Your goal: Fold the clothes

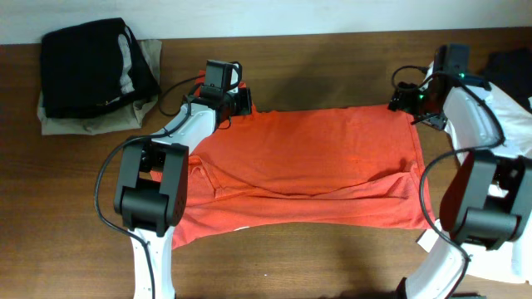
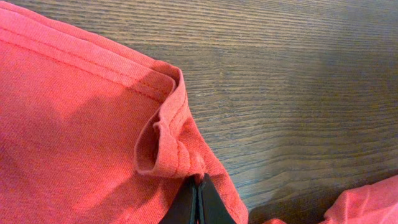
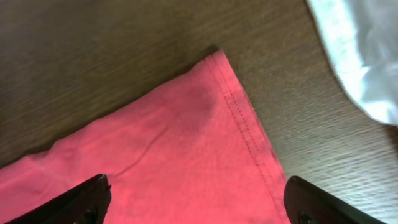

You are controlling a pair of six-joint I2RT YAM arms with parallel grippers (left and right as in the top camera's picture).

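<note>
I will lower my right gripper onto the shirt's far corner (image 1: 406, 115) (image 3: 217, 67) by the white cloth and close, because that corner still lies free below my open fingers.
An orange-red T-shirt (image 1: 307, 166) lies spread across the middle of the wooden table, its lower part folded up over itself. My left gripper (image 1: 235, 106) is at the shirt's far left corner, shut on a bunched hem (image 2: 171, 149) with its fingertips (image 2: 198, 196) pinched together. My right gripper (image 1: 409, 104) hovers over the shirt's far right corner (image 3: 214, 106), its fingers (image 3: 196, 196) wide open and empty.
A pile of black (image 1: 87, 66) and khaki (image 1: 91, 123) garments sits at the far left corner. White cloth (image 1: 515, 133) lies at the right edge, also in the right wrist view (image 3: 360, 50). A dark garment (image 1: 511, 66) is at the far right.
</note>
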